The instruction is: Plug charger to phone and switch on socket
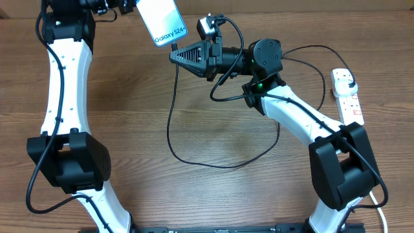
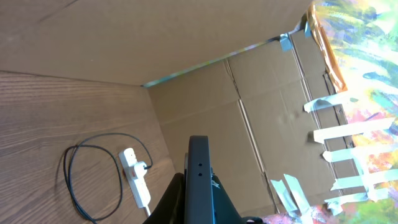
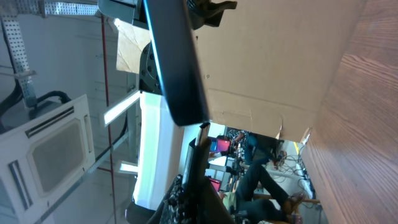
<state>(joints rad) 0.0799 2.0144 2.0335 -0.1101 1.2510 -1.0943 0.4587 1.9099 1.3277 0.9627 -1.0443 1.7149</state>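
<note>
My right gripper needs to move back and down and release the connector. The place for it, bare tabletop inside the cable loop [image 1: 234, 129], is lower and back toward the base.
The phone [image 1: 160, 21], its light-blue screen lit, hangs above the table's far edge with my left gripper [image 1: 132, 6] shut on its upper end. In the left wrist view the phone [image 2: 199, 155] shows edge-on between the fingers. My right gripper [image 1: 173, 55] is shut on the charger's connector tip [image 3: 202, 132], which meets the phone's [image 3: 177, 68] bottom edge; I cannot tell whether it is seated. The black charger cable [image 1: 173, 139] loops across the table to a white plug [image 1: 349, 85] in the white socket [image 1: 349, 103] at the right edge.
A cardboard wall [image 2: 205, 37] stands behind the wooden table [image 1: 142, 129]. The socket [image 2: 135, 179] and the cable loop [image 2: 69, 183] lie near that wall in the left wrist view. A white cord [image 1: 381, 200] runs off the socket by the right arm's base.
</note>
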